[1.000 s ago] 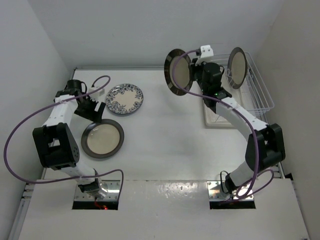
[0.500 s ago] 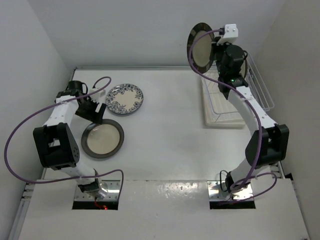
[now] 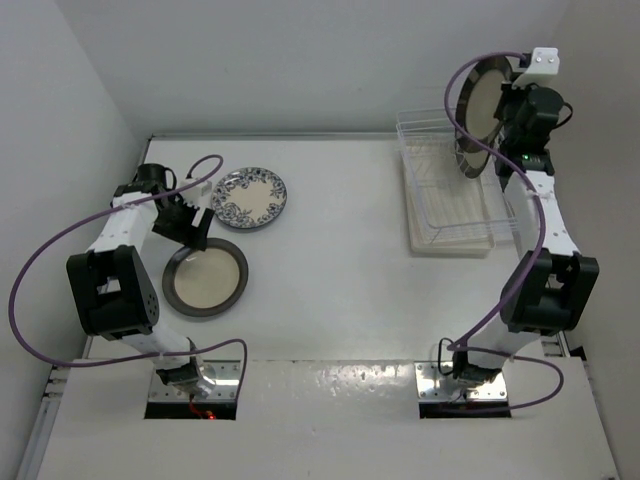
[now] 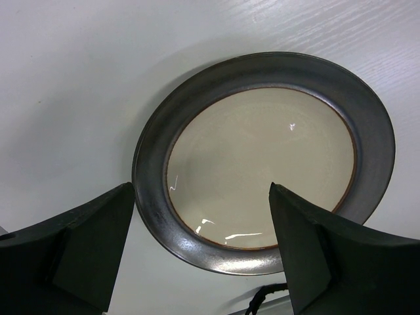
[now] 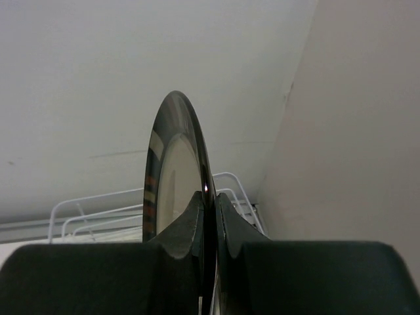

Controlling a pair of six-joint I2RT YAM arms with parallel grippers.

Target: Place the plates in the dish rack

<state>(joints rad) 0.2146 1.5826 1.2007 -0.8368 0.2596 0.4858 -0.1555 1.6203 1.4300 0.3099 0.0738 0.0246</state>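
Note:
My right gripper will next move to its left in the top view, lower the plate onto the empty rack wires (image 3: 449,165) below, beside the dark rim, and then release it.
My right gripper (image 3: 508,108) (image 5: 210,200) is shut on the edge of a dark-rimmed, cream-centred plate (image 3: 480,98) (image 5: 172,170). It holds that plate upright, high above the far right part of the white wire dish rack (image 3: 432,195) (image 5: 98,213). A dark rim (image 3: 466,160) just below it may be another plate standing in the rack; I cannot tell. On the left, a brown-rimmed plate (image 3: 205,277) (image 4: 262,157) lies flat on the table. My left gripper (image 3: 190,226) (image 4: 199,216) hovers open over its far edge. The blue floral plate (image 3: 250,197) lies behind it.
White walls close in the back and both sides; the right wall (image 5: 354,131) is close beside the held plate. The rack stands on a white tray base (image 3: 445,243). Purple cables (image 3: 30,270) loop off both arms.
The right arm has swung its plate rightwards and up, from the back middle of the table to above the rack. The left arm has not moved.

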